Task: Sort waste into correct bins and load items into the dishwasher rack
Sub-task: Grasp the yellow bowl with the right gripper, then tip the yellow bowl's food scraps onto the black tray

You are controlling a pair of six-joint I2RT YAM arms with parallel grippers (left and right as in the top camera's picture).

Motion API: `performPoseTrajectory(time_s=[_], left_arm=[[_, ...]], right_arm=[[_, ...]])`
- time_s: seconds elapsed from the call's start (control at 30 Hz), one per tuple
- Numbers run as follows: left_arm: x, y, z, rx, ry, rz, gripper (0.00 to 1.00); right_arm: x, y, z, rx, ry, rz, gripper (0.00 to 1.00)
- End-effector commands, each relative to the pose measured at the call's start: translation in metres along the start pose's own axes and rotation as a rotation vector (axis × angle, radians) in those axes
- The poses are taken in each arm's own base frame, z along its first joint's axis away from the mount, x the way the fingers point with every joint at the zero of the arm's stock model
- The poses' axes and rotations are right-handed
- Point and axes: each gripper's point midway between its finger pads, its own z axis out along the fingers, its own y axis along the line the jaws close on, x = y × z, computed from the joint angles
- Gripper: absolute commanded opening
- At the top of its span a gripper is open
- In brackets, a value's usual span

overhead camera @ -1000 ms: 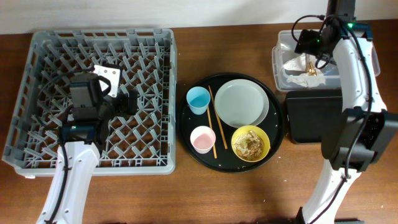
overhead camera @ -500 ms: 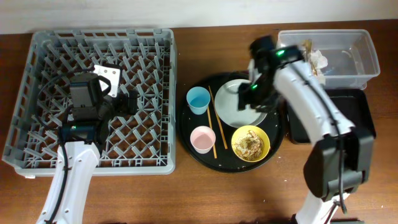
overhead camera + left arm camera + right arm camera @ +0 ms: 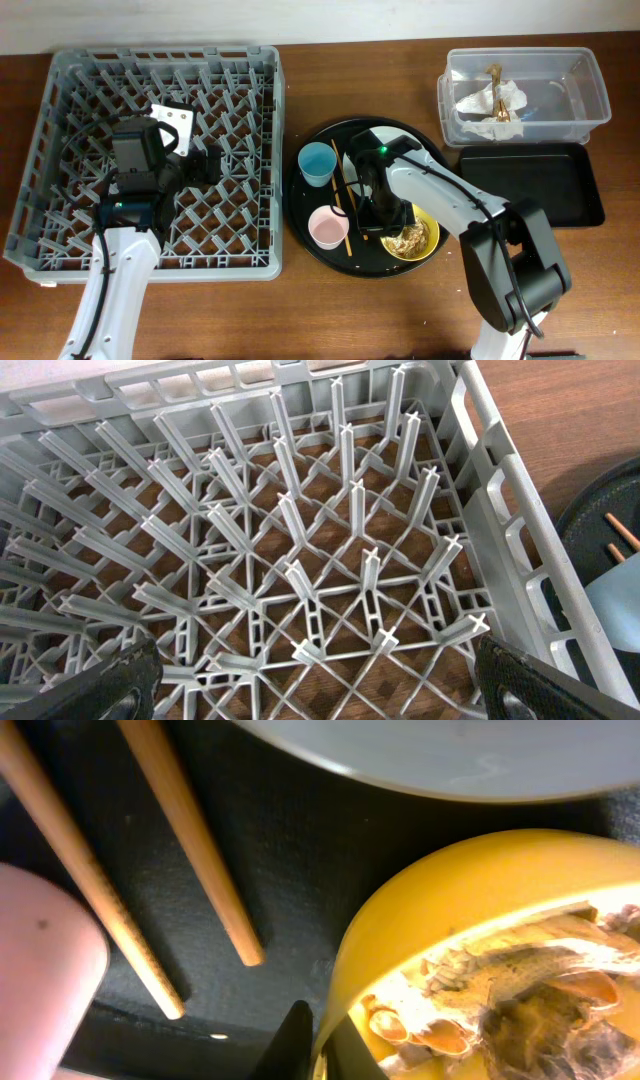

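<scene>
My right gripper rises next, tips the yellow bowl (image 3: 422,243) over the shallow black tray (image 3: 531,186) and releases it on the round tray, since scraps lie in the bowl.
My right gripper (image 3: 381,222) (image 3: 322,1050) is shut on the left rim of the yellow bowl (image 3: 422,243) (image 3: 440,900), one finger outside and one inside. Brownish food scraps (image 3: 540,980) lie in the bowl. The pale plate (image 3: 450,760) sits just beyond it, mostly under my right arm in the overhead view. Two chopsticks (image 3: 343,200) (image 3: 190,840) lie just right of the blue cup (image 3: 319,162) and the pink cup (image 3: 326,225) (image 3: 40,970). My left gripper (image 3: 205,165) (image 3: 320,685) hangs open over the dishwasher rack (image 3: 60,100) (image 3: 300,540), holding nothing.
Cups, plate, bowl and chopsticks all rest on a round black tray (image 3: 310,235). A clear tub (image 3: 590,90) at the back right holds a white napkin (image 3: 490,100) and a brown wrapper (image 3: 497,75). A shallow black tray (image 3: 530,185) lies in front of the tub.
My right arm swung from the clear tub down to the round tray, and its jaws went from open to shut on the yellow bowl's rim. The left arm stayed still.
</scene>
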Motion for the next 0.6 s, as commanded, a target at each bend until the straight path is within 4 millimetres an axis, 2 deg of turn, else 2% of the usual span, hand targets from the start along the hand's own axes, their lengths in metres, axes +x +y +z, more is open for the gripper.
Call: performPoseTrajectory(time_s=[0.0, 0.13, 0.17, 0.23, 0.27, 0.3, 0.37, 0.4, 0.57], left_arm=[[-0.007, 0.000, -0.001, 0.009, -0.016, 0.012, 1.00], [-0.007, 0.000, -0.001, 0.009, -0.016, 0.012, 1.00], [-0.007, 0.000, -0.001, 0.009, -0.016, 0.012, 1.00], [-0.007, 0.000, -0.001, 0.009, -0.016, 0.012, 1.00], [-0.007, 0.000, -0.001, 0.009, -0.016, 0.012, 1.00], [-0.007, 0.000, -0.001, 0.009, -0.016, 0.012, 1.00], [-0.007, 0.000, -0.001, 0.009, -0.016, 0.012, 1.00], [-0.007, 0.000, -0.001, 0.009, -0.016, 0.012, 1.00], [-0.007, 0.000, -0.001, 0.009, -0.016, 0.012, 1.00]], right_arm=[[0.000, -0.004, -0.007, 0.021, -0.002, 0.004, 0.04], [-0.005, 0.006, -0.075, 0.013, -0.021, -0.102, 0.04], [-0.015, 0.010, -0.108, -0.005, -0.078, -0.131, 0.04], [-0.030, 0.003, -0.145, -0.035, -0.156, -0.144, 0.04], [-0.040, -0.009, -0.162, -0.056, -0.196, -0.128, 0.04], [-0.051, -0.030, -0.176, -0.109, -0.228, -0.138, 0.04], [-0.058, -0.054, -0.181, -0.174, -0.238, -0.150, 0.04], [-0.064, -0.077, -0.186, -0.255, -0.261, -0.177, 0.04], [-0.074, -0.141, -0.216, -0.650, -0.499, -0.271, 0.04]])
